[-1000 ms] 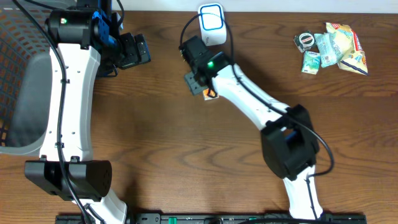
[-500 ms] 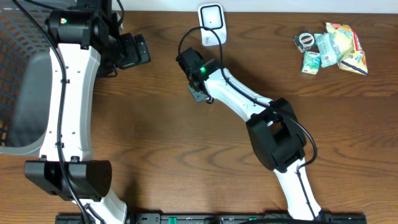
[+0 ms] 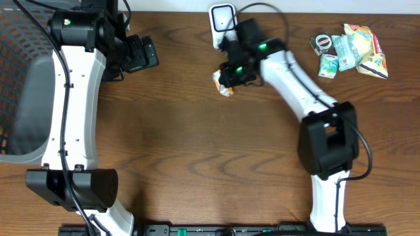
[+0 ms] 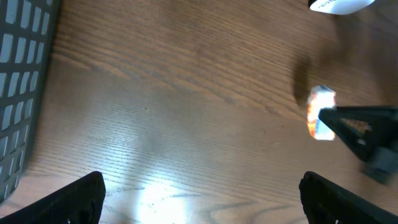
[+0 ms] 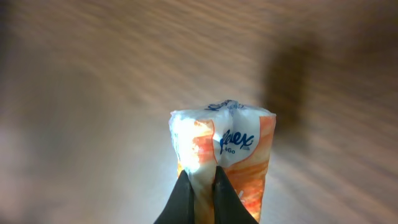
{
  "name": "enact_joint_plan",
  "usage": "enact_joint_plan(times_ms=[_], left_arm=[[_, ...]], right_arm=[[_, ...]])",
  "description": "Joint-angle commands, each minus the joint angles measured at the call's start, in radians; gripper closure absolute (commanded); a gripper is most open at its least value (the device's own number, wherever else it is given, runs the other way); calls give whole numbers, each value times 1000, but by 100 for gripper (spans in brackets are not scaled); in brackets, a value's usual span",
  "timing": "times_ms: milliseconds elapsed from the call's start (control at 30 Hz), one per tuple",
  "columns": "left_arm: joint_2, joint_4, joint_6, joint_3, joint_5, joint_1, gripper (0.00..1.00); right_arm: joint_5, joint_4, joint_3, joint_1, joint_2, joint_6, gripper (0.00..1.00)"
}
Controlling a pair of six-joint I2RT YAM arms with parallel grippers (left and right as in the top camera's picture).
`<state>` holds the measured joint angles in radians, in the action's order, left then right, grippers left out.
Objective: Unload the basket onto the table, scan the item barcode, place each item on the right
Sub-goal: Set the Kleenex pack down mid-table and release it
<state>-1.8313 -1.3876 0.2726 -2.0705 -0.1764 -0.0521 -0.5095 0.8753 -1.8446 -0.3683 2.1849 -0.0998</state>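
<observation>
My right gripper will move back and down next. Then it will bring the tissue pack onto the open table on the near side of the scanner.
My right gripper is shut on a small orange-and-white tissue pack, pinching a fold of its wrapper above the wooden table. From overhead the tissue pack hangs at the right gripper, just below the white barcode scanner at the table's back edge. The left wrist view catches the tissue pack at the right, with the scanner's base at the top edge. My left gripper stands open over bare wood, and from overhead this left gripper is at the back left.
A grey mesh basket fills the left side. A heap of small packets and a tape roll lies at the back right. The right arm stretches diagonally across the right half of the table.
The right gripper closed on the tissue pack, lifted it and swung right toward the scanner, the arm swinging right with it. The scanner's blue light seen a second ago is off. The left arm stayed still.
</observation>
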Motion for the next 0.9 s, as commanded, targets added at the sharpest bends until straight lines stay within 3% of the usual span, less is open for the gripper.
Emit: enact_joint_plan(times_ms=[0,300,433,467,633,700,867], left_arm=[[-5,-3,-6,-3,13,6,2],[-5,-3,-6,-3,13,6,2],[-5,-3,-6,-3,13,6,2],[-5,-3,-6,-3,13,6,2],[-5,-3,-6,-3,13,6,2],[-5,-3,-6,-3,13,6,2],[-5,-3,-6,-3,13,6,2]], right_arm=[[-394,43,26,24,32,-7,99],[-484,-60,238,80,49,-31,99],[-336,-64,282,140,49,-34,96],[-286,-44,282,152,49,-34,90],[-152,32,275,219,47,-34,43],[-151,58,262,244,47,-34,36],[-151,150,204,271,33,18,34]])
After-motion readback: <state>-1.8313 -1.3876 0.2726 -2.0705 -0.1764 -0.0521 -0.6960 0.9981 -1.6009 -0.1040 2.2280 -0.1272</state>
